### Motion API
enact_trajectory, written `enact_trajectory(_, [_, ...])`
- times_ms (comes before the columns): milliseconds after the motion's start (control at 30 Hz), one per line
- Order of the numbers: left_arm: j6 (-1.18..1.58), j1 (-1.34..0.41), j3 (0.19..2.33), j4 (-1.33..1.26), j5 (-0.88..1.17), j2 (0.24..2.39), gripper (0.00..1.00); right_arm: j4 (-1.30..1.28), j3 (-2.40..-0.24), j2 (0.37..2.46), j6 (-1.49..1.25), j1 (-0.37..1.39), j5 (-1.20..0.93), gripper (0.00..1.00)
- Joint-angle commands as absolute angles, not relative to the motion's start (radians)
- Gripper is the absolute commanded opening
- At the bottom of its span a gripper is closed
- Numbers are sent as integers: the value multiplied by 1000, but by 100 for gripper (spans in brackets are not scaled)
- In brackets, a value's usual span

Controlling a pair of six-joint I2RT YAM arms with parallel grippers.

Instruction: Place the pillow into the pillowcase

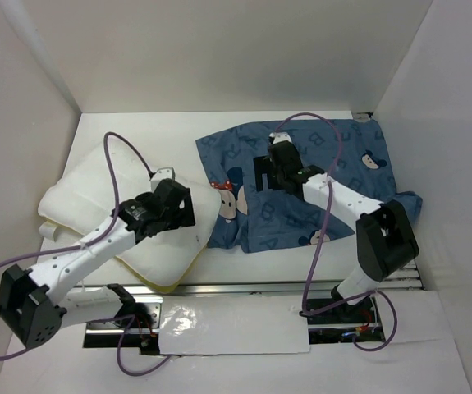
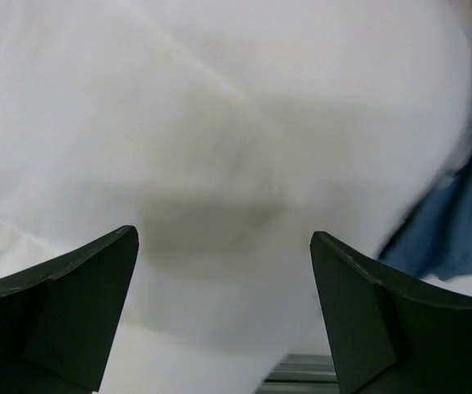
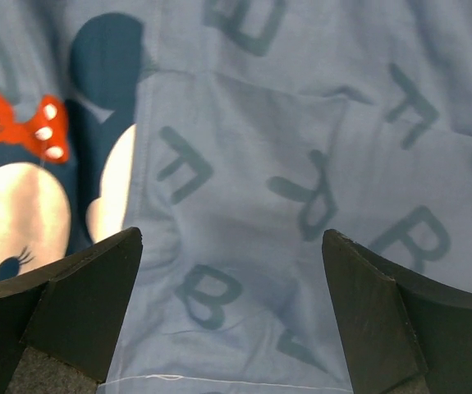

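The left gripper's open fingers still hover above the white pillow, so the left gripper will next go down and ease back onto the pillow's top point(image 1: 186, 239) point(image 2: 223, 283) beside the pillow's yellow-banded edge, then close.
The white pillow point(image 1: 80, 197) lies on the left of the table, a yellow band point(image 1: 160, 284) showing along its near edge. Its right end touches the dusty-blue pillowcase point(image 1: 334, 156), which is spread flat on the right with lettering and mouse faces. My left gripper point(image 1: 190, 210) hovers open over the pillow's right end. White pillow point(image 2: 219, 123) fills the left wrist view behind the left gripper point(image 2: 223, 234), with pillowcase point(image 2: 457, 213) at the right edge. My right gripper point(image 1: 262, 174) is open just above the pillowcase's left part. In its wrist view the right gripper point(image 3: 231, 234) frames printed pillowcase point(image 3: 285, 123) beside a red-bowed mouse face point(image 3: 14, 123).
White walls close in the table on the left, back and right. A metal rail point(image 1: 244, 289) runs along the near edge, with a white sheet point(image 1: 227, 324) in front of it between the arm bases. Purple cables point(image 1: 121, 164) loop above both arms.
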State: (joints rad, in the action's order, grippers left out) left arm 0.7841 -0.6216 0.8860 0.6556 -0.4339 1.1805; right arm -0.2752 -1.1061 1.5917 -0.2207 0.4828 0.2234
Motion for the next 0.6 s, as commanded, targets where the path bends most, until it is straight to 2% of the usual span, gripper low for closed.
enact_trajectory(0, [752, -681, 939, 646, -377, 1097, 99, -256, -1150, 1612, -209, 517, 227, 97])
enact_trajectory(133, [752, -767, 882, 635, -367, 1075, 99, -247, -1173, 1644, -209, 529, 209, 97])
enact_trajectory(300, [883, -805, 842, 721, -454, 1205, 99, -258, -1204, 1666, -209, 529, 183, 97])
enact_trajectory(367, [955, -805, 857, 794, -504, 1258, 96, -258, -1219, 1678, -209, 529, 160, 97])
enact_trajectory(467, [1041, -743, 870, 880, -546, 1353, 75, -267, -1255, 1727, -187, 552, 144, 97])
enact_trajectory(500, [1042, -724, 870, 881, -546, 1370, 65, -279, -1264, 1738, -187, 561, 158, 97])
enact_trajectory(567, [1023, -698, 861, 859, -523, 1393, 58, -279, -1287, 1772, -176, 574, 185, 97])
